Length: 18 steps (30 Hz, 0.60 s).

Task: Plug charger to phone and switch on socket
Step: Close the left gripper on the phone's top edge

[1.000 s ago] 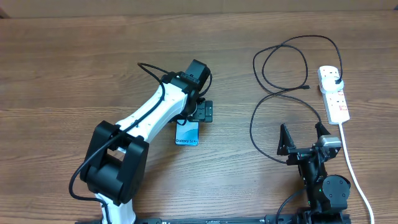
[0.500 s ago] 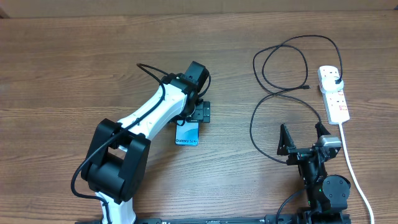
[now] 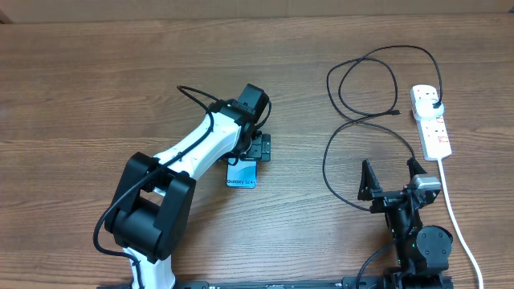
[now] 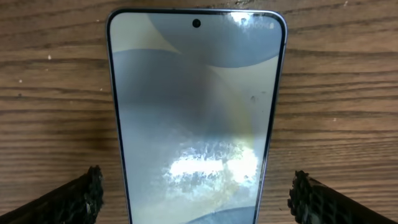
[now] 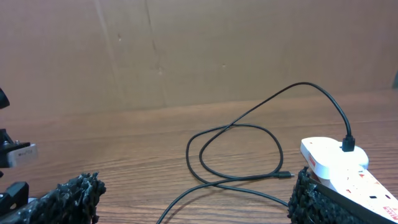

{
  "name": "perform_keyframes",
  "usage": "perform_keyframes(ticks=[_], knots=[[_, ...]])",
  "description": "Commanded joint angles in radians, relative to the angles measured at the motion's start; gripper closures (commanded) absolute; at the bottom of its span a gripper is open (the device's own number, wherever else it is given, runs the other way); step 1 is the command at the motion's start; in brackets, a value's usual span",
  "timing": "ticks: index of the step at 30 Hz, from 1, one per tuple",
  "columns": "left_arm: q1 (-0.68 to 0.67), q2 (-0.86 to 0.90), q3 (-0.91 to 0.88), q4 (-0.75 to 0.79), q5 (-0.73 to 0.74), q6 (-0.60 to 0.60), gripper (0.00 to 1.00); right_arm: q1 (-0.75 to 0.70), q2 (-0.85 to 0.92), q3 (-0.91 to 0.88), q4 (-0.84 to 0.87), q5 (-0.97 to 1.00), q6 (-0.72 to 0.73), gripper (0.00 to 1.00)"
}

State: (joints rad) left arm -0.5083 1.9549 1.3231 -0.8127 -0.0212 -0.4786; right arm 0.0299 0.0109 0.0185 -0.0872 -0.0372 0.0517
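Observation:
The phone lies flat below, already between my left gripper's open fingers. They go down on either side of the long edges of the phone (image 4: 196, 202) next, then close.
The phone (image 3: 241, 177) lies flat at the table's middle, screen up; in the left wrist view it (image 4: 196, 112) fills the middle, with table on both sides. My left gripper (image 3: 254, 149) hovers over its far end, open, a finger on each side of the phone (image 4: 196, 202), not touching. The charger cable (image 3: 361, 80) loops on the right; its black plug sits in the white socket strip (image 3: 431, 122), and its free connector (image 3: 396, 113) lies beside the strip. My right gripper (image 3: 393, 178) is open and empty near the front edge, with cable (image 5: 236, 152), connector (image 5: 286, 175) and strip (image 5: 336, 163) ahead.
The strip's thick white cord (image 3: 454, 213) runs down the right side to the front edge, close to my right arm. A brown cardboard wall (image 5: 199, 50) stands behind the table.
My left gripper has shifted slightly left and toward the front over the phone's far end. The phone, cable and right arm have not moved.

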Motion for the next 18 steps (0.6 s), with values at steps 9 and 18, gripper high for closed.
perform_keyframes(ticks=[9, 18], knots=[[0.005, 0.034, -0.034, 0.04, -0.019, 0.029, 0.0, 0.005, -0.008, -0.011, 0.006, 0.002, -0.004, 0.0], [0.005, 0.114, -0.034, 0.046, 0.036, 0.03, 0.0, 0.005, -0.008, -0.011, 0.006, 0.002, -0.004, 0.0]])
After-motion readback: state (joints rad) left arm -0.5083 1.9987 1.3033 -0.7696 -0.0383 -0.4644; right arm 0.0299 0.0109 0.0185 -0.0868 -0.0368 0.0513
